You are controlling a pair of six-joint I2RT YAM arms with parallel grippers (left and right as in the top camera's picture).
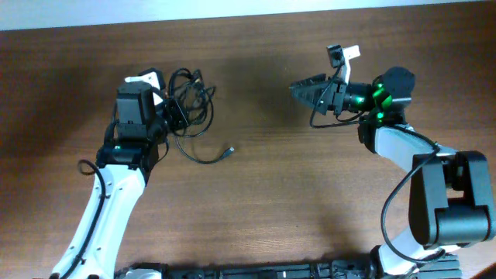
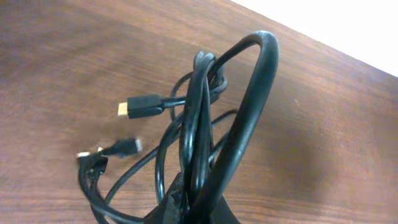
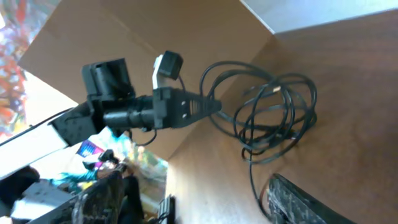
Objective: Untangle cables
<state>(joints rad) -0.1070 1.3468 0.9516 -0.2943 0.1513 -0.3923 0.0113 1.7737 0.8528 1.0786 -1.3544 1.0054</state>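
Observation:
The bare wood between the arms is to the right of my left gripper in the overhead view, so I will move the gripper there next and release the cables.
The cables (image 1: 194, 97) form a black knotted clump on the left of the wooden table, with one loose tail curving out to a small plug (image 1: 229, 151). My left gripper (image 1: 177, 115) is shut on several strands of the clump. In the left wrist view the cables' loops (image 2: 249, 106) rise out of the left gripper (image 2: 196, 202), and two plug ends (image 2: 140, 107) hang free. My right gripper (image 1: 304, 89) hovers well to the right of the clump, open and empty. In the right wrist view the right gripper (image 3: 193, 180) faces the cables (image 3: 273, 112), and one strand trails down beside one of its fingers (image 3: 298, 202).
The table (image 1: 263, 194) is bare brown wood between the two arms. Its far edge (image 1: 256, 14) runs along the top of the overhead view. The right arm's own thick black wire (image 1: 318, 118) loops beneath its wrist.

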